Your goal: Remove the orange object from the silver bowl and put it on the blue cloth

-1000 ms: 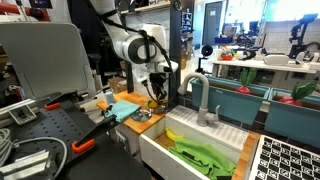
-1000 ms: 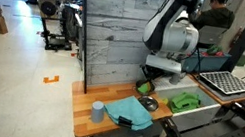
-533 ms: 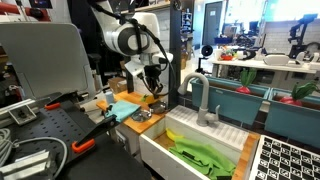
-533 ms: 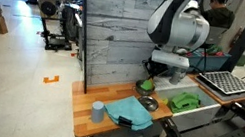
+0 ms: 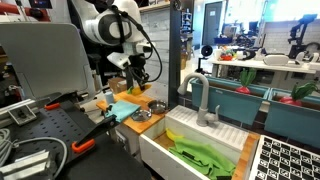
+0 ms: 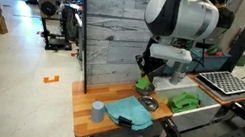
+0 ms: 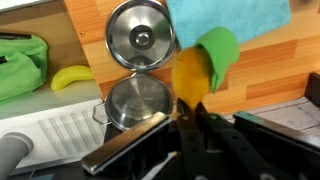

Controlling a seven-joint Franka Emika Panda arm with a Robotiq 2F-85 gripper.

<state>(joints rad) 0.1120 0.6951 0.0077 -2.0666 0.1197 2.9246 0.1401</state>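
Observation:
My gripper moves down and away from the silver bowl onto the blue cloth's bare part (image 6: 128, 108) next for the release, since the orange object still hangs high.
My gripper (image 7: 190, 118) is shut on the orange object (image 7: 189, 72), a small yellow-orange piece with a green leafy end. In both exterior views the gripper (image 5: 135, 84) (image 6: 144, 78) holds it in the air above the wooden counter. The silver lid lies on the counter beside the blue cloth (image 7: 230, 15). The cloth (image 5: 122, 107) (image 6: 130, 111) lies flat on the counter, a little beyond and below the gripper.
A small metal pot (image 7: 138, 100) stands next to the lid. The white sink (image 5: 160, 150) holds a yellow banana piece (image 7: 72, 77) and a green towel (image 7: 20, 65). A faucet (image 5: 200, 100) rises behind it. A grey cup (image 6: 98, 111) stands left of the cloth.
The gripper has risen and moved away from the pot and lid toward the blue cloth, carrying the orange object with it.

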